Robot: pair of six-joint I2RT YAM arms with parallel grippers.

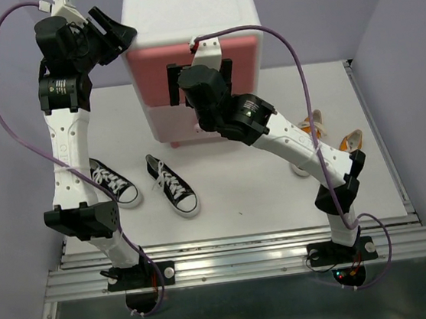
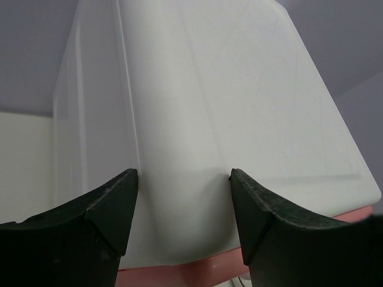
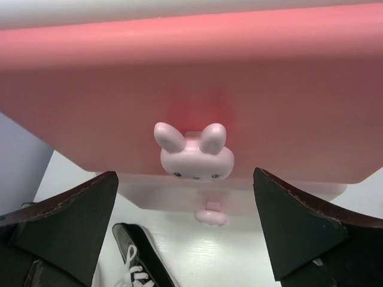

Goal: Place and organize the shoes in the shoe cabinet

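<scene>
I should next ease my right gripper outward until its fingers are on either side of the bunny knob and close them, because the bunny knob [image 3: 192, 152] is just outward of my right gripper, between its open fingers.
The shoe cabinet [image 1: 188, 8] stands at the back centre, white with a darker pink upper drawer [image 3: 281, 89] over a paler one. My left gripper [image 2: 179, 173] straddles its rounded top-left corner [image 2: 185, 197], a fingertip pressed on each side. My right gripper [image 3: 185, 179] hangs open in front of the upper drawer, whose bunny knob [image 3: 192, 152] sits just beyond the fingers. Two black shoes [image 1: 113, 182] [image 1: 172, 184] lie on the table left of centre. The orange shoes [image 1: 313, 129] [image 1: 352, 141] lie at the right, partly hidden by my right arm.
The lower drawer's knob [image 3: 210, 216] shows under the bunny knob. One black shoe [image 3: 140, 257] lies below my right gripper's left finger. Lilac walls close in the table at the back and sides. A metal rail [image 1: 240, 260] runs along the near edge.
</scene>
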